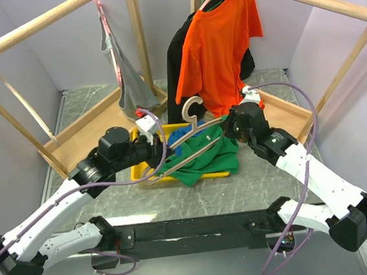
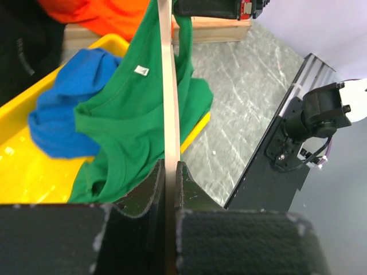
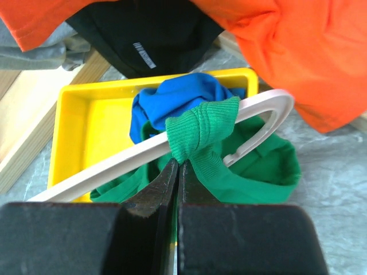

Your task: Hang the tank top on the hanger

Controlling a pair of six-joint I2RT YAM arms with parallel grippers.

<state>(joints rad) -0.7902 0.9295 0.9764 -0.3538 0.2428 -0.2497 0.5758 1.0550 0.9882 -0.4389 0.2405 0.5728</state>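
Observation:
My left gripper will move right in the top view toward the tank top's looped strap next and release the hanger (image 1: 193,135), since one hanger arm is already threaded.
The pale plastic hanger (image 1: 193,135) hangs in the air over the yellow tray (image 1: 139,173), with its hook (image 1: 190,108) pointing up. My left gripper (image 1: 163,147) is shut on the hanger's left arm (image 2: 167,86), which runs straight up between the fingers (image 2: 150,186). The green tank top (image 1: 206,156) droops from the hanger's right end down into the tray. One strap (image 3: 202,127) is looped over the hanger arm (image 3: 114,157) near its curved end. My right gripper (image 3: 178,164) is shut on that strap just below the bar, and in the top view this right gripper (image 1: 227,130) sits at the hanger's right end.
A blue garment (image 2: 63,109) lies in the tray beside the green top. An orange T-shirt (image 1: 217,43) and a black garment (image 1: 177,53) hang on the wooden rack (image 1: 42,21) close behind. A grey tank top (image 1: 129,84) hangs at the back left.

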